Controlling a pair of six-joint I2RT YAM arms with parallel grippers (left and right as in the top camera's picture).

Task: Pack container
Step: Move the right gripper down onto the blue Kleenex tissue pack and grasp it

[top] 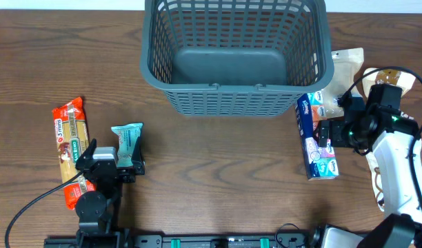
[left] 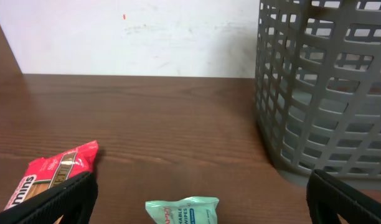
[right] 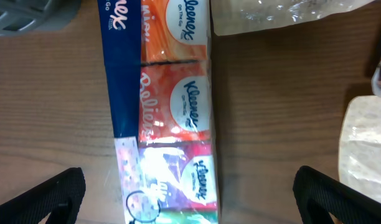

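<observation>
Next I will lower my right gripper onto the middle of the Kleenex tissue multipack (top: 314,136) (right: 169,126), one fingertip down each long side, since the open fingertips already straddle its width.
The dark grey lattice basket (top: 218,88) stands at the back centre, with nothing visible inside; it also shows in the left wrist view (left: 327,93). My left gripper (top: 114,156) is open above the table, with a small teal wipes packet (top: 127,141) lying below its fingers (left: 200,200). The packet (left: 181,213) touches neither finger. My right gripper (top: 332,135) is open and hovers over a long Kleenex tissue multipack (top: 316,138) to the right of the basket. In the right wrist view the fingers (right: 190,194) straddle the pack (right: 175,112) with wide gaps.
A red and orange packet (top: 72,148) of spaghetti lies left of the left gripper, also seen in the left wrist view (left: 53,174). Clear plastic bags (top: 349,65) (top: 394,79) lie right of the basket, beside the tissue pack (right: 284,15). A black cable trails at the front left.
</observation>
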